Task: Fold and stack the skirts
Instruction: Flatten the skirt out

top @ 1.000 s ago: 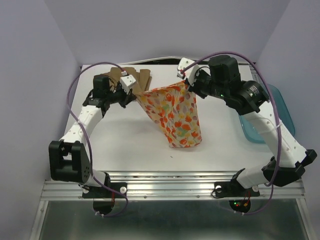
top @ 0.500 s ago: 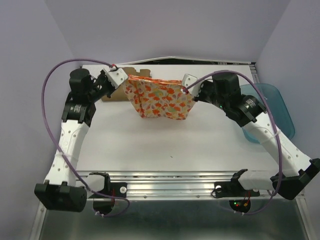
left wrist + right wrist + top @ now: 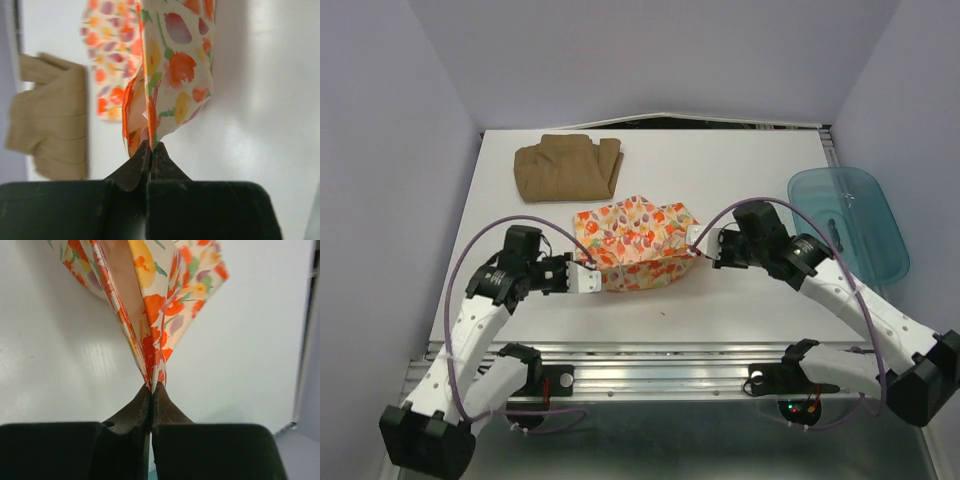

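The bare part of the tabletop is below my right gripper, nearer my base, so I should next move the skirt's corner in that gripper back and down and release it there.
The cream floral-print skirt (image 3: 635, 243) lies bunched on the middle of the table, stretched between both grippers. My left gripper (image 3: 592, 276) is shut on its near left corner (image 3: 150, 135). My right gripper (image 3: 696, 241) is shut on its right corner (image 3: 152, 370). The tan-brown skirt (image 3: 565, 167) lies folded at the far left of the table, apart from both grippers; it also shows in the left wrist view (image 3: 50, 125).
A translucent teal tub (image 3: 848, 222) stands on the table's right edge, close to my right arm. The table's back wall runs just behind the tan skirt.
Both grippers have pulled the print skirt from the back of the table toward the near middle and lowered it. The tan skirt, earlier partly covered, now lies in full view.
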Robot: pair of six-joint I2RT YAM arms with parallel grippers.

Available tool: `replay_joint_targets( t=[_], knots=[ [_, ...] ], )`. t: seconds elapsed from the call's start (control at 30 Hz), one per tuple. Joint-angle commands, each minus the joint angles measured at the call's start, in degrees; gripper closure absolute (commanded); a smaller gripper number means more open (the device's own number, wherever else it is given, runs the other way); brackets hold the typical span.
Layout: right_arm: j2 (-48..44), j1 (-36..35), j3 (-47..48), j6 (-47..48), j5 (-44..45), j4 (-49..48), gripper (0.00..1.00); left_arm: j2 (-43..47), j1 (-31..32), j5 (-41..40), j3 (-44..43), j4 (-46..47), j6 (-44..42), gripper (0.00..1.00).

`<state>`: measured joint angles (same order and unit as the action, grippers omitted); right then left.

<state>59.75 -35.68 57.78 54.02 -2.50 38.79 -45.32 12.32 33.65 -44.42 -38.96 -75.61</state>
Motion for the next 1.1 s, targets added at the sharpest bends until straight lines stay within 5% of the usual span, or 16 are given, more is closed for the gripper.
replay_joint_targets(
  t=[0.0,0.1,0.23,0.4,0.87,1.07],
  knots=[
    [4.4,0.45,-3.19,-4.01,0.94,6.21,0.99,-3.8,5.07,-11.23,4.69,-5.6,-0.34,1.0],
    [7.22,-0.7,-6.27,-3.66,-0.48,6.48,0.99,-7.67,8.68,-11.15,5.14,-5.34,1.6,0.99],
    [6.88,-1.75,-10.92,-3.13,0.04,5.86,0.99,-9.7,9.66,-8.96,2.5,-6.91,3.01,0.61],
    [6.44,-2.81,-11.9,-4.97,-0.83,5.86,0.99,-6.71,9.92,-7.11,1.01,-7.62,2.75,0.34],
    [8.28,-2.81,-10.41,-7.26,-3.12,6.57,0.99,-11.54,12.21,-5.35,-3.83,-3.85,11.27,0.27],
    [8.46,-2.81,-10.41,-7.61,-2.68,6.57,0.99,-16.9,13.34,-1.22,-4.79,-7.17,8.21,0.26]
  ],
)
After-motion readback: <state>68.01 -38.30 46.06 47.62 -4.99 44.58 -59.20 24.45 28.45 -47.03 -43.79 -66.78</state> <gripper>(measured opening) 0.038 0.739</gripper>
